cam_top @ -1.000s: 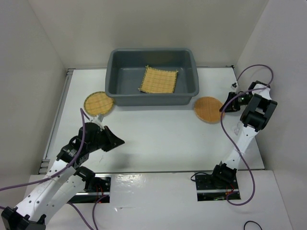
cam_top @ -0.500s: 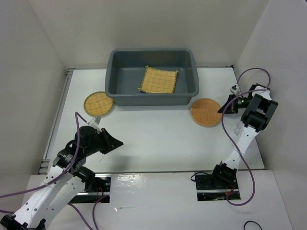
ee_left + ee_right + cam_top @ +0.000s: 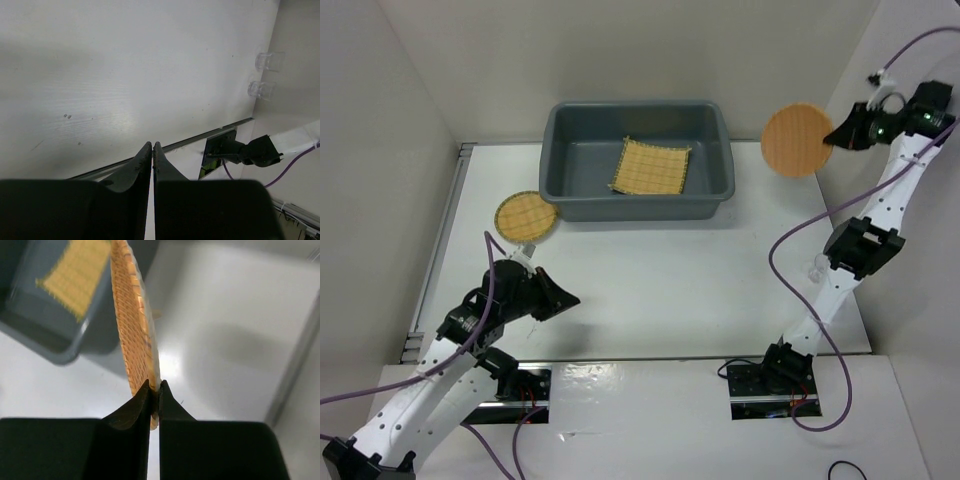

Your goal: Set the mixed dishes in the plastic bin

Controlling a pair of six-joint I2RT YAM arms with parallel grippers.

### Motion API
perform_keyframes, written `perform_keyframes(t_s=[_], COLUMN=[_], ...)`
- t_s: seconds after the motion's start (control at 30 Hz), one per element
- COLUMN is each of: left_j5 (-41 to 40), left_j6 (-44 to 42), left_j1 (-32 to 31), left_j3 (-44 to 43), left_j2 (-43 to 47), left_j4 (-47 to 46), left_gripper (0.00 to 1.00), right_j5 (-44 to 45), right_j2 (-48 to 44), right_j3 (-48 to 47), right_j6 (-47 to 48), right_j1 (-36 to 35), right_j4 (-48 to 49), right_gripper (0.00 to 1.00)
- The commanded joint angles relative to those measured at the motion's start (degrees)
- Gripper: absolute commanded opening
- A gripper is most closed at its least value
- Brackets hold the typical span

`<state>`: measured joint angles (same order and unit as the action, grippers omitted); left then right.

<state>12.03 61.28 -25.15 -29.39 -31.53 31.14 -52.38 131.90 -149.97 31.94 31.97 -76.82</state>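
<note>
The woven disc hangs outside the bin, so I should next bring my right gripper left in the top view and down over the yellow slatted mat (image 3: 651,167) (image 3: 80,275).
High at the back right, my right gripper (image 3: 836,134) is shut on the rim of the orange-brown woven disc (image 3: 794,140), which hangs in the air to the right of the plastic bin (image 3: 638,198). In the right wrist view the disc (image 3: 131,325) stands edge-on between my fingers (image 3: 155,387). The yellow slatted mat (image 3: 651,167) lies inside the bin. The yellow dark-rimmed disc (image 3: 526,216) lies on the table left of the bin. My left gripper (image 3: 573,297) is shut and empty, low over the table at the near left. Two small clear glasses (image 3: 264,75) stand at the right edge.
White walls close in the table on the left, back and right. The right arm's base (image 3: 770,375) and its purple cable (image 3: 790,250) are at the near right. A metal rail (image 3: 435,250) runs along the table's left edge.
My right arm has risen from the table with the orange-brown disc, carrying it up and toward the back right. My left arm has barely shifted.
</note>
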Motion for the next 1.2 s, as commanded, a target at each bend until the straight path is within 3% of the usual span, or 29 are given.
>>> perform_keyframes(t_s=[0.0,0.03,0.1,0.17,0.33,0.37,0.47,0.6,0.87,1.17], left_j5=[0.89,0.89,0.37,-0.16,-0.69,-0.69,-0.09,0.62,0.01,0.62], left_j6=[-1.25,-1.25,-1.25,-1.25,-0.63,-0.63,-0.02,0.60,2.53,2.53], left_j1=[0.36,0.36,0.36,0.36,0.36,0.36,0.36,0.36,0.89,0.89], left_j3=[0.29,0.29,0.82,1.43,1.44,1.44,1.96,2.49,1.88,0.74], left_j2=[0.24,0.85,1.38,2.09,3.49,3.49,3.49,5.51,9.20,1.13], left_j4=[-3.01,-3.01,-3.01,-3.01,-3.01,-3.01,-3.01,-1.17,1.30,-0.73], left_gripper=[0.09,0.09,0.09,0.09,0.09,0.09,0.09,0.09,0.10,0.10], right_j5=[-5.00,-9.62,-14.04,-21.07,-23.03,-20.07,-17.06,-13.28,-8.18,-3.17], right_j2=[1.50,2.48,-0.67,2.38,2.14,2.14,5.03,13.71,23.22,29.11], right_j3=[-21.96,-26.82,-21.87,-26.75,-19.41,-18.52,-19.91,-23.87,-29.33,-29.33], right_j6=[-11.70,-14.95,-28.29,-41.35,-42.49,-43.01,-41.36,-37.84,-34.49,-36.78], right_j1=[-0.15,-0.15,-0.15,-3.55,-17.70,-22.86,-31.57,-37.31,-38.12,-38.12], right_j4=[2.37,6.90,15.52,23.97,31.97,32.95,34.36,31.30,28.65,34.09], right_gripper=[0.00,0.00,0.00,0.00,0.00,0.00,0.00,0.00,0.00,0.00])
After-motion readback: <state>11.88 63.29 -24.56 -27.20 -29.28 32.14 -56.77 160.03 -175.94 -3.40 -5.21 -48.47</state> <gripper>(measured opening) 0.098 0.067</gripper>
